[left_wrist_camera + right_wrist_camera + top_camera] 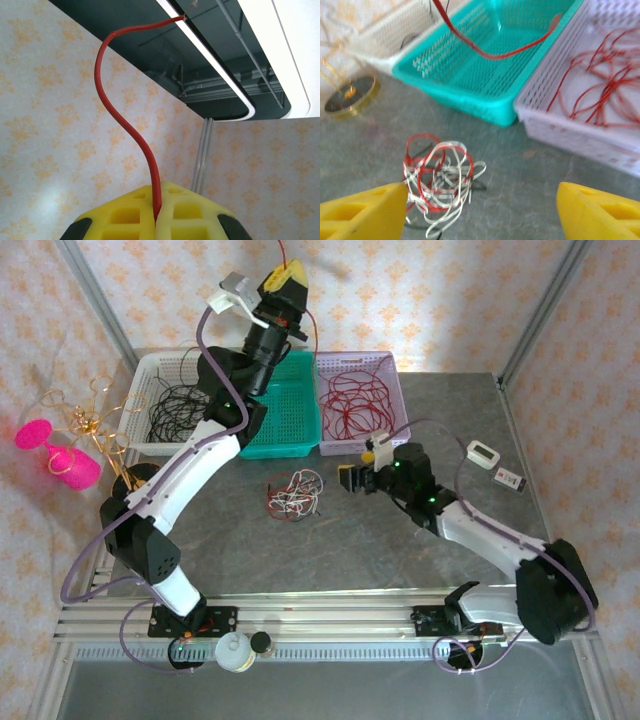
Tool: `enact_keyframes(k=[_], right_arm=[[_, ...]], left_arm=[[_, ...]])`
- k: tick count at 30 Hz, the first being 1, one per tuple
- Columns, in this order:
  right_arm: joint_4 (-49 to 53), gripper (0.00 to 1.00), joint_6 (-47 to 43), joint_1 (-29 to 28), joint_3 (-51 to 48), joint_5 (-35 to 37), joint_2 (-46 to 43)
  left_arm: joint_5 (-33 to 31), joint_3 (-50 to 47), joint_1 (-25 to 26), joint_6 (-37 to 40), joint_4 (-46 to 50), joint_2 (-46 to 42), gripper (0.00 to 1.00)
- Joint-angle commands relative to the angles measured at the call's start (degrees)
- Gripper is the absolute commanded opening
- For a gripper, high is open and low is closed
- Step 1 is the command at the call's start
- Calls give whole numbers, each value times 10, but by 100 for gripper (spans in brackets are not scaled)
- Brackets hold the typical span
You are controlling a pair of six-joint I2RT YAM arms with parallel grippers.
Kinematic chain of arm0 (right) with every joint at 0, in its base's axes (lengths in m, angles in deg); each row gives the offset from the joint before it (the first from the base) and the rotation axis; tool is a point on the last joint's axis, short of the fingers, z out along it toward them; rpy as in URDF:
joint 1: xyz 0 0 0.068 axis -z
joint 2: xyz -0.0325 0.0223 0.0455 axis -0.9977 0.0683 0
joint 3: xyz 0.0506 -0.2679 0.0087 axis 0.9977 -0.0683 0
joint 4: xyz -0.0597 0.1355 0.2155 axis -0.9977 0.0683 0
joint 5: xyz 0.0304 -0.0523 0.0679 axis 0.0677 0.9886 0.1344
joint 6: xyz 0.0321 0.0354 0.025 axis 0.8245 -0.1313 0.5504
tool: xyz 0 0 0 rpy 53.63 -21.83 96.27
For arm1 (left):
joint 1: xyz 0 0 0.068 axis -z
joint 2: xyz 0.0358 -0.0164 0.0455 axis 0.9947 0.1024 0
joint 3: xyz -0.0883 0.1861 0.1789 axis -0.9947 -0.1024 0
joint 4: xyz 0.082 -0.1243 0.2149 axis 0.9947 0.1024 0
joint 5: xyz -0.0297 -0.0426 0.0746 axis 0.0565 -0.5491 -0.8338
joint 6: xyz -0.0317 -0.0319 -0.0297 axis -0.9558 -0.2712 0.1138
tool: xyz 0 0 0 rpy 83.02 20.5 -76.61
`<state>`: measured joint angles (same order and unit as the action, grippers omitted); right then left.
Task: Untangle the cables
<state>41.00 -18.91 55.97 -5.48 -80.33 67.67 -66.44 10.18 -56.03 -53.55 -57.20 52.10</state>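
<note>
The lilac basket [355, 357] holding red cables stands beside and below my left gripper. My gripper will swing sideways toward it next, still high, and release the red cable.
A small tangle of red, white and black cables [295, 493] lies on the grey table; it also shows in the right wrist view [440, 175]. My right gripper [350, 480] hovers just right of it, open, with nothing between its yellow fingers [362, 210]. My left gripper [283, 280] is raised high above the baskets and shut on a red cable [127, 127]. That red cable [316, 330] hangs down towards the lilac basket [355, 357] and sags over the teal basket [485, 75].
Three baskets stand at the back: a white basket [140, 375] with black cables [180, 405], the bare teal basket [290, 410], and the lilac one with red cables [355, 400]. A gold wire stand [95, 425] and pink object [60, 455] sit left. A small white device [483, 453] lies right.
</note>
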Motion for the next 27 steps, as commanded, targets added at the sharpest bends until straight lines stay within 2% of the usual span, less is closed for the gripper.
enact_keyframes(k=[1, 6, 12, 15, 17, 20, 24, 26, 27], right_arm=[[25, 79, -15, 23, 75, 20, -54], [13, 80, -33, 64, 180, -87, -37], [34, 79, -44, 71, 352, -262, 87], [34, 76, -39, 71, 414, -324, 139], [31, 75, -29, 71, 444, -347, 166], [47, 71, -23, 70, 494, -325, 208], [102, 55, -27, 74, 569, -264, 260], [132, 37, -25, 81, 611, -236, 286], [145, 23, -17, 85, 633, -224, 299]], left_arm=[[34, 4, 0, -31, -7, 11, 0], [59, 1, 0, -44, 2, 14, 0], [79, 3, 0, -64, 18, 17, 0], [84, 1, 0, -71, 19, 19, 0], [89, 1, 0, -74, 18, 20, 0], [94, 1, -1, -79, 17, 23, 0], [96, -6, 0, -76, 14, 17, 0], [94, -13, -1, -69, 17, 11, 0], [93, -17, -1, -66, 17, 6, 0]])
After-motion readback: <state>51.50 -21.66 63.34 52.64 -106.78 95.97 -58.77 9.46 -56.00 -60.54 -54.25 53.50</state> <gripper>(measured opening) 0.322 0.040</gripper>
